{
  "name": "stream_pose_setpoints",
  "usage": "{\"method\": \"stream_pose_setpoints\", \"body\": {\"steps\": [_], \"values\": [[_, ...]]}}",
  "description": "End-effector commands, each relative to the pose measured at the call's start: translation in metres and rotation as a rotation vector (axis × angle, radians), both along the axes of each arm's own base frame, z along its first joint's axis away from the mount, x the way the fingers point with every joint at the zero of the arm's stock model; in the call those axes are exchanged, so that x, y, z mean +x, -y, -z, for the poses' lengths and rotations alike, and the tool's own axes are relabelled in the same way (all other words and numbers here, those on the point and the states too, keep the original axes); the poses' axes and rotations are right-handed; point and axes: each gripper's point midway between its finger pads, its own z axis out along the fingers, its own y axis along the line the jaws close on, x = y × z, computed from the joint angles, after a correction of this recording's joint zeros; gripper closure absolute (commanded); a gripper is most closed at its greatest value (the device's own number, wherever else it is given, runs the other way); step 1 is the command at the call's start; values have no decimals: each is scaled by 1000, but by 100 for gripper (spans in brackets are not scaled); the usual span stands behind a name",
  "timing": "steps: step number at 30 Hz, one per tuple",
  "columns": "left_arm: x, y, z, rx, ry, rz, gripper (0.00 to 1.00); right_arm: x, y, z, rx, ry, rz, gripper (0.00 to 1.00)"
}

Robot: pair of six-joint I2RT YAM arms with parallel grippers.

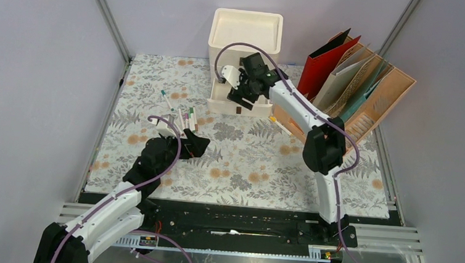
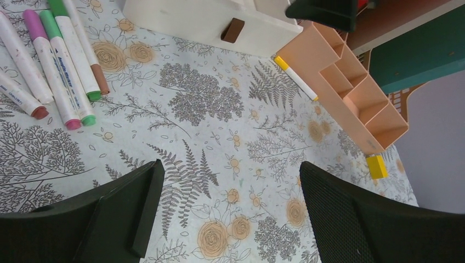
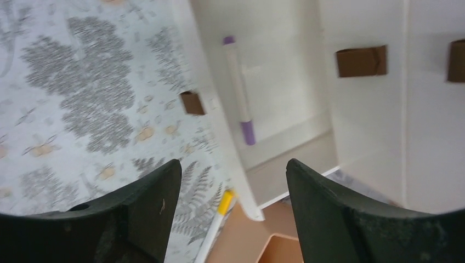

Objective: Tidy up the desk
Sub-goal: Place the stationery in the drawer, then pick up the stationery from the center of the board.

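The robot's right gripper will move back and to the right in the top view, then down onto the yellow-capped marker's white body (image 1: 283, 127) (image 3: 211, 234), because the marker lies loose outside the drawer.
The desk (image 1: 246, 163) is covered in a fern-and-flower cloth. Several markers (image 1: 179, 112) lie loose on its left half, shown close up as markers (image 2: 60, 71) in the left wrist view. My left gripper (image 1: 199, 146) hovers just right of them; this same left gripper (image 2: 230, 167) is open over bare cloth. My right gripper (image 1: 240, 93) hangs over the pulled-out bottom drawer (image 1: 238, 101) of a white drawer unit (image 1: 246, 36). That right gripper (image 3: 233, 164) is open and empty. A purple marker (image 3: 237, 90) lies inside the drawer (image 3: 285, 148).
A yellow-capped marker (image 1: 278, 123) lies between the drawer and a peach file organizer (image 1: 368, 98) holding folders at the back right. A small yellow block (image 2: 376, 166) sits by the organizer's tray (image 2: 351, 93). Metal rails (image 1: 111, 21) frame the desk.
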Motion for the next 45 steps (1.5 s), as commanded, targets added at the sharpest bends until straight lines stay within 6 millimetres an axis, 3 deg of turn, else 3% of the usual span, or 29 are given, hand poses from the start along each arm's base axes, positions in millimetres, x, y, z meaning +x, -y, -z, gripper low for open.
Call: {"method": "stream_pose_setpoints", "body": {"steps": [1, 6, 11, 17, 26, 45], "values": [[7, -2, -10, 14, 34, -15, 1, -43, 0, -43, 142, -60, -24, 22], [5, -3, -7, 13, 31, -15, 1, -84, 20, -21, 151, -190, -28, 23], [4, -4, -6, 9, 34, -17, 1, -97, 54, 8, 110, -241, 43, 24], [3, -3, -4, 8, 30, -11, 1, -87, 95, 44, 17, -188, 169, 28], [1, -5, -1, 13, 25, -18, 1, -60, 134, 80, -106, -105, 327, 33], [1, -6, 3, 14, 22, -19, 1, -58, 169, 133, -183, -175, 420, 34]]}}
